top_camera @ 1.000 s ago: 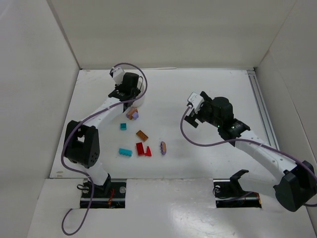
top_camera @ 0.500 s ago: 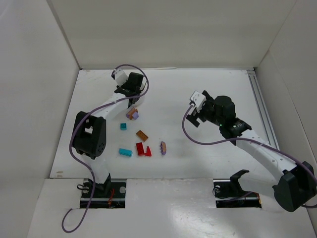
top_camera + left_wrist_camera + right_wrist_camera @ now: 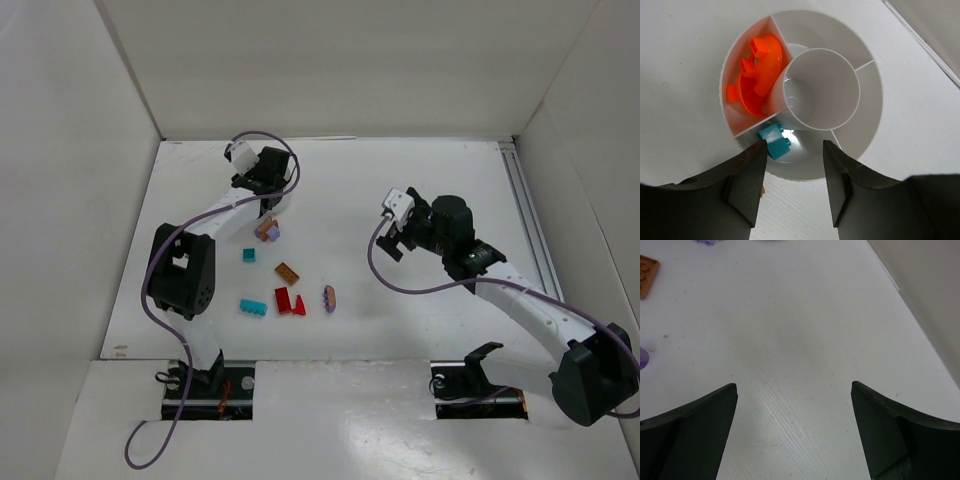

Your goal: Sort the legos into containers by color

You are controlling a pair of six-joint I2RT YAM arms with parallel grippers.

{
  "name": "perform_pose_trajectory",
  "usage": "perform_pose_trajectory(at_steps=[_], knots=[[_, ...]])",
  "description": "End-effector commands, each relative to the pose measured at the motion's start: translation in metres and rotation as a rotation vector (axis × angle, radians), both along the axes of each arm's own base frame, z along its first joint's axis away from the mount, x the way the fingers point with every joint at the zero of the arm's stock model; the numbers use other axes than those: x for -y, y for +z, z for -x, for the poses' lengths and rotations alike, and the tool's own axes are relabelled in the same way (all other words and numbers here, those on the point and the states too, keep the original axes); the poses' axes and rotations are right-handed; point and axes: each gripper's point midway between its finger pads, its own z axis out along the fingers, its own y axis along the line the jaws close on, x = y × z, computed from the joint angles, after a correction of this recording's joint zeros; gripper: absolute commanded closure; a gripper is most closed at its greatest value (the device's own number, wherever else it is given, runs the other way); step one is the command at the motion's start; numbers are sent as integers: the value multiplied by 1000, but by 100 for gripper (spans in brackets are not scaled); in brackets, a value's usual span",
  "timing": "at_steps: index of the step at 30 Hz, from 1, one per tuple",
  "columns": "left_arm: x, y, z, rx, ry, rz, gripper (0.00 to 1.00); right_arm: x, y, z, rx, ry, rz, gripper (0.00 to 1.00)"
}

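Note:
The right gripper shifts to the left in the top view and down onto the small teal piece [image 3: 249,255] next, since the piece still lies loose outside the dish.
The white round dish [image 3: 867,107] fills the left wrist view. Orange legos [image 3: 757,75] lie in its left compartment and one teal lego [image 3: 774,141] lies in the near compartment. The central well [image 3: 820,90] looks empty. My left gripper [image 3: 794,146] is open and empty just above the dish's near rim, and it covers the dish in the top view [image 3: 266,192]. Loose on the table are a purple and brown piece [image 3: 267,230], a small teal piece [image 3: 249,255], a brown-orange brick [image 3: 287,271], a teal brick [image 3: 252,306], red pieces [image 3: 288,300] and a purple round piece [image 3: 329,297]. My right gripper [image 3: 392,240] is open and empty above bare table.
White walls enclose the table on the left, back and right. A rail [image 3: 525,215] runs along the right edge. In the right wrist view, the brown-orange brick [image 3: 646,269] and a purple piece [image 3: 642,359] show at the left edge, far from the open fingers [image 3: 700,420].
The left arm's lower links swung round while its gripper stayed over the dish, shifting slightly. The right gripper drifted a little to the right. The loose legos have not moved.

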Motion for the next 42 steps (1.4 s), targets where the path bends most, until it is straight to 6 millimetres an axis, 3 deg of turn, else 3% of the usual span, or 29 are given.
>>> perform_pose_trajectory(at_steps=[1, 6, 8, 9, 10, 11, 12, 14, 15, 17, 18, 19, 20, 21, 22, 25, 32, 42], knots=[[-3, 31, 0, 72, 14, 21, 55, -6, 7, 1, 17, 34, -28, 0], [-5, 57, 10, 110, -20, 24, 55, -15, 11, 7, 39, 71, -18, 0], [-8, 83, 21, 159, -36, 38, 43, -35, 12, 14, 47, 121, -2, 0], [-10, 78, 31, 140, -65, 24, 35, -44, 10, 16, 55, 146, 15, 0], [-11, 82, 39, 146, -80, 24, 24, -65, 0, 26, 35, 211, 36, 0], [-11, 101, 51, 188, -100, 39, 14, -79, 3, 27, 40, 232, 38, 0], [-13, 89, 64, 157, -117, 41, 0, -92, 1, 30, 33, 255, 49, 0], [-18, 88, 83, 147, -115, 57, 0, -127, -5, 45, 25, 347, 67, 2], [-23, 88, 99, 149, -124, 66, 0, -146, -13, 42, 14, 372, 75, 2], [-28, 82, 118, 132, -108, 80, 0, -185, -10, 56, 43, 504, 23, 2], [-33, 92, 127, 172, -89, 105, 0, -204, -18, 55, 45, 558, 26, 3], [-39, 76, 136, 151, -73, 97, 0, -217, -20, 57, 45, 597, 10, 3], [-40, 75, 140, 157, -68, 106, 0, -229, -22, 56, 53, 621, 10, 4], [-46, 74, 145, 154, -54, 111, 0, -242, -44, 54, 23, 644, 35, 4], [-47, 83, 150, 180, -39, 143, 0, -259, -33, 51, 46, 666, 14, 4], [-57, 75, 165, 173, 0, 146, 0, -286, -50, 45, 6, 720, -2, 6], [-67, 62, 185, 177, 43, 182, 0, -322, -84, 37, -38, 718, 14, 7], [-73, 57, 193, 186, 62, 180, 0, -350, -117, 16, -104, 671, 3, 9]])
